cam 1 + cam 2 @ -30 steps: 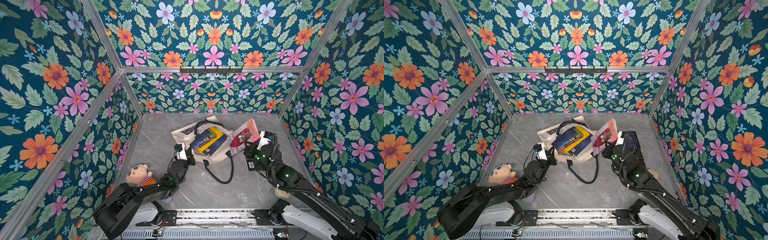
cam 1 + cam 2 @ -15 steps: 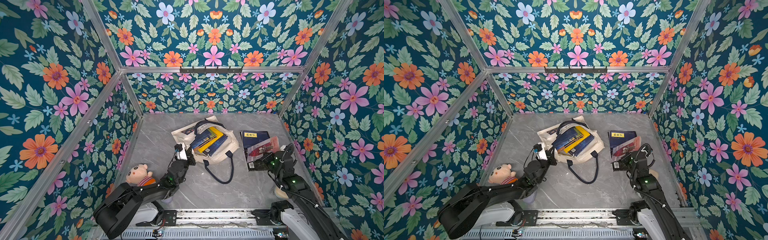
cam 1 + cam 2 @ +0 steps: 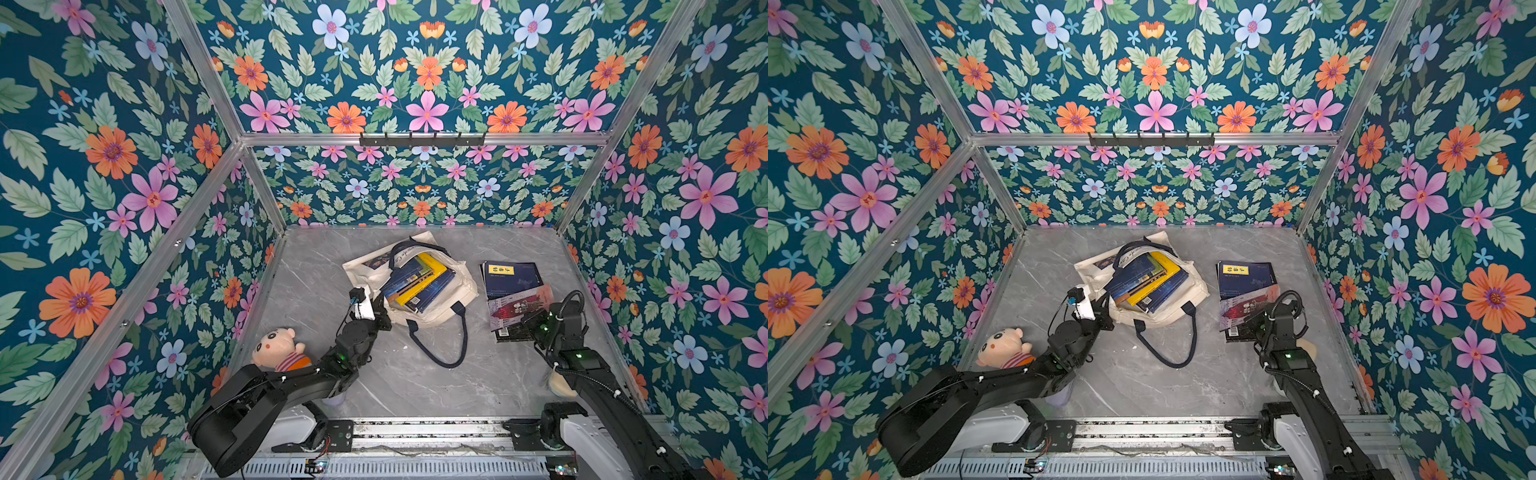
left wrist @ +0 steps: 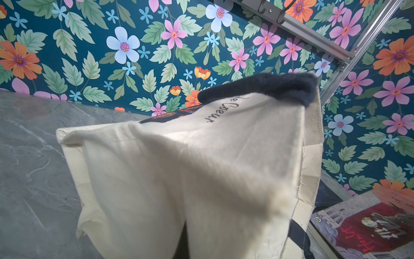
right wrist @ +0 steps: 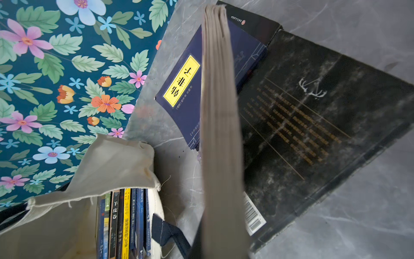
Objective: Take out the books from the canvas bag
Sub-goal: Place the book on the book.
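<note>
The tilted red-covered book will go down next onto the black book [image 3: 513,333] [image 5: 313,134], and my right gripper will let go of it there, because that black cover is below my gripper.
The cream canvas bag [image 3: 365,270] [image 3: 1096,270] lies on its side mid-table, mouth toward the front. Several books [image 3: 419,282] [image 3: 1148,282] [image 5: 125,219], navy and yellow, stick out of it. My left gripper [image 3: 380,309] [image 3: 1102,313] is shut on the bag's rim cloth [image 4: 201,168], which hides its fingers. To the right, my right gripper [image 3: 530,322] [image 3: 1252,324] [image 5: 221,246] is shut on a red-covered book [image 3: 519,305] [image 5: 220,134]. That book is tilted over a navy book with a yellow label [image 3: 511,276] [image 5: 181,89] and a black book [image 5: 313,134].
A plush doll [image 3: 278,349] lies at the front left beside my left arm. The bag's navy handle [image 3: 440,353] loops toward the front. Floral walls close three sides. A metal rail [image 3: 415,432] runs along the front edge.
My right arm has carried the red-covered book from beside the bag's mouth to the right and down onto the pile there. The left arm has stayed on the bag.
</note>
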You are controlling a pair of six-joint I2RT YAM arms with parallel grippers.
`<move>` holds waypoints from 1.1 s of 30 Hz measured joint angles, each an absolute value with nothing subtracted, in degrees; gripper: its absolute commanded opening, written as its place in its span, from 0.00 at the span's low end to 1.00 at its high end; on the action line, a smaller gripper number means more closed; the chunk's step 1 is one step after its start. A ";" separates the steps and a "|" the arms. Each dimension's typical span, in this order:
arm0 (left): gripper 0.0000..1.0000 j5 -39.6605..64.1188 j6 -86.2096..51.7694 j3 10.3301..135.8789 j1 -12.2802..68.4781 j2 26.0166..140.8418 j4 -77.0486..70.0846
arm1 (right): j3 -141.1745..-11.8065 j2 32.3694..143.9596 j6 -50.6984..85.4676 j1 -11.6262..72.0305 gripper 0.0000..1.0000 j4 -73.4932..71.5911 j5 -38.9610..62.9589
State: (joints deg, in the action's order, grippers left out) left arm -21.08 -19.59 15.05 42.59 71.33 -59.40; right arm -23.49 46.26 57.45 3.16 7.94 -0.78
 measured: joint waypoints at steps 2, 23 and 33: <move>0.00 -21.08 -19.59 15.05 42.59 71.40 -59.48 | -23.46 47.18 58.26 2.26 0.00 8.45 -1.10; 0.00 -21.04 -19.59 15.16 42.59 71.55 -59.51 | -25.45 59.31 58.70 -5.32 0.03 7.33 5.78; 0.00 -21.06 -19.59 15.16 42.59 71.22 -59.27 | -26.96 59.59 57.80 -5.67 0.28 11.05 5.80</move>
